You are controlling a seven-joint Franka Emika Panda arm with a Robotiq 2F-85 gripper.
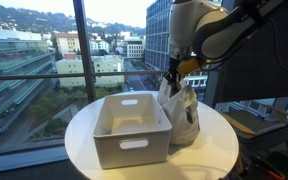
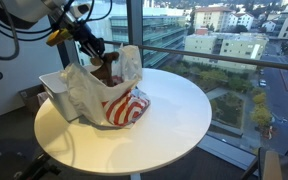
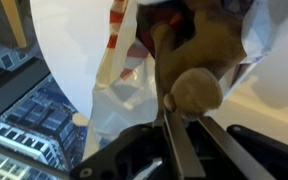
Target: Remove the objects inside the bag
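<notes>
The white bin (image 1: pixel 132 117) (image 3: pixel 281 88) is open next to the bag. My gripper needs to lift the brown lumpy item above the opening of the bag, then bring it down over that bin.
The crinkled whitish bag (image 1: pixel 182 115) with red marks stands on the round table next to the white bin; it also shows in an exterior view (image 2: pixel 121 98) and in the wrist view (image 3: pixel 104 70). My gripper (image 2: pixel 96 56) is at the bag's open mouth, seen in the other exterior view too (image 1: pixel 172 78). In the wrist view the fingers (image 3: pixel 184 118) are shut on a brown lumpy item (image 3: pixel 189 75), which sits at the bag's opening (image 2: pixel 107 68). The brown lumpy item and the bag are partly visible.
A white rectangular bin (image 1: pixel 131 130) with handle slots stands beside the bag, also in an exterior view (image 2: pixel 54 88). Both rest on a round white table (image 1: pixel 216 150) (image 2: pixel 179 125). Tall windows stand right behind the table.
</notes>
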